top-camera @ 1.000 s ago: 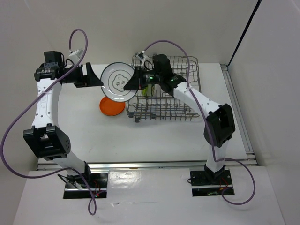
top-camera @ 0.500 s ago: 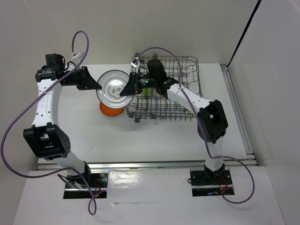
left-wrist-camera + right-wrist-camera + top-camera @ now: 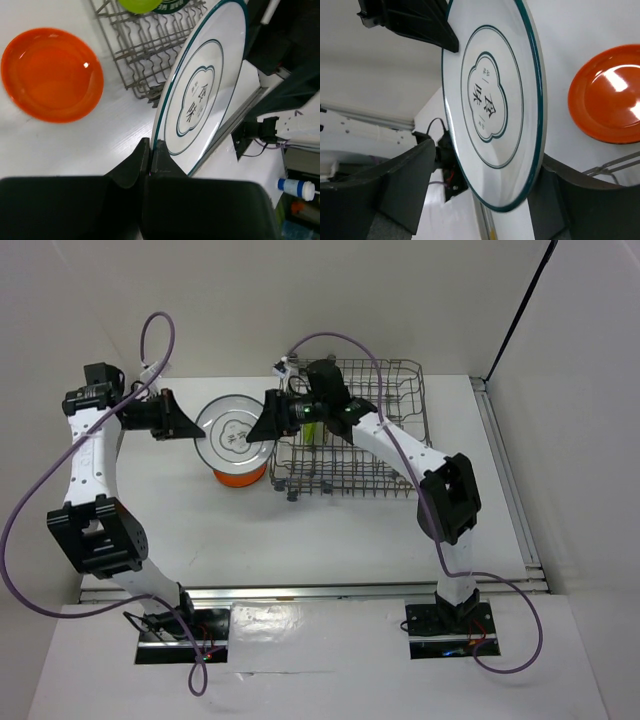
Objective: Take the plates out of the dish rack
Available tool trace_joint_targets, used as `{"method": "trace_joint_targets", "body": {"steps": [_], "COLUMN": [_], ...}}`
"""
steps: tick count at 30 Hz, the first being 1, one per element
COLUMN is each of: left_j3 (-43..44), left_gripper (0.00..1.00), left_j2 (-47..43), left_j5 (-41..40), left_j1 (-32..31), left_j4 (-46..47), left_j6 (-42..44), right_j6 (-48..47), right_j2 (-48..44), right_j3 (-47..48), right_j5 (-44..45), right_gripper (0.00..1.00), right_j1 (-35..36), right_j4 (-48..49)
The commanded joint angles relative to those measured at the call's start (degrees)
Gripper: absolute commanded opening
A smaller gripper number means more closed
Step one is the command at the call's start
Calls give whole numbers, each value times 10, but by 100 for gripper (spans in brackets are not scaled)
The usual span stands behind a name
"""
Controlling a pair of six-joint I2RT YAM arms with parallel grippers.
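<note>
I will next move my left gripper back away from the rack, lower the white plate and release it, because bare tabletop lies below and back, clear of the orange plate.
A white plate with a dark lettered ring hangs above the table, left of the dish rack. My left gripper is shut on its left rim; the pinch shows in the left wrist view, gripper on plate. My right gripper is open, its fingers apart on either side of the plate's right rim, gripper. An orange plate lies flat on the table under the held plate. A lime green plate stands in the rack.
The wire rack is just right of the orange plate. White walls enclose the table at the back and right. A metal rail runs along the table's right edge.
My left gripper has shut on the plate's left rim and my right gripper has opened off it. The plate has shifted left, away from the rack.
</note>
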Motion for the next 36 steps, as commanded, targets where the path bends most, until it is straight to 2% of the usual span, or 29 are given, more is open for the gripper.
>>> {"method": "trace_joint_targets", "body": {"steps": [1,2,4,7,8,9,10,14,18,24,29,31,36], "left_j3": [18,18,-5,-42,-52,-77,-93,-173,-222,-234,-247,-252,-258], "left_gripper": [0,0,0,0,0,0,0,0,0,0,0,8,21], "left_j2": [9,15,15,15,15,15,8,-24,-30,31,76,97,111], "left_j5": [-45,-55,-87,-118,-130,-163,-183,-274,-300,-318,-316,-309,-336], "left_j1": [34,54,80,145,161,193,205,229,236,255,260,260,260], "left_j4": [-44,-45,-45,-12,0,37,59,159,202,209,208,202,208], "left_j6": [-1,5,-1,-20,-29,-54,-68,-88,-88,-88,-69,-69,-69], "right_j6": [-55,-55,-55,-55,-55,-61,-61,-71,-77,-42,-41,-42,-36], "right_j2": [-2,-2,-8,-15,-15,-15,-15,-15,-26,-2,64,93,118], "right_j3": [62,67,82,117,129,149,158,171,157,148,194,212,218], "right_j5": [51,87,137,273,361,411,509,622,622,579,631,637,637], "right_gripper": [77,81,81,82,82,82,82,82,82,82,82,82,76], "right_j1": [5,5,-1,-13,-13,-18,-18,-30,-64,-106,-112,-112,-107], "right_j4": [-35,-59,-83,-148,-185,-202,-218,-252,-244,-247,-273,-280,-286]}}
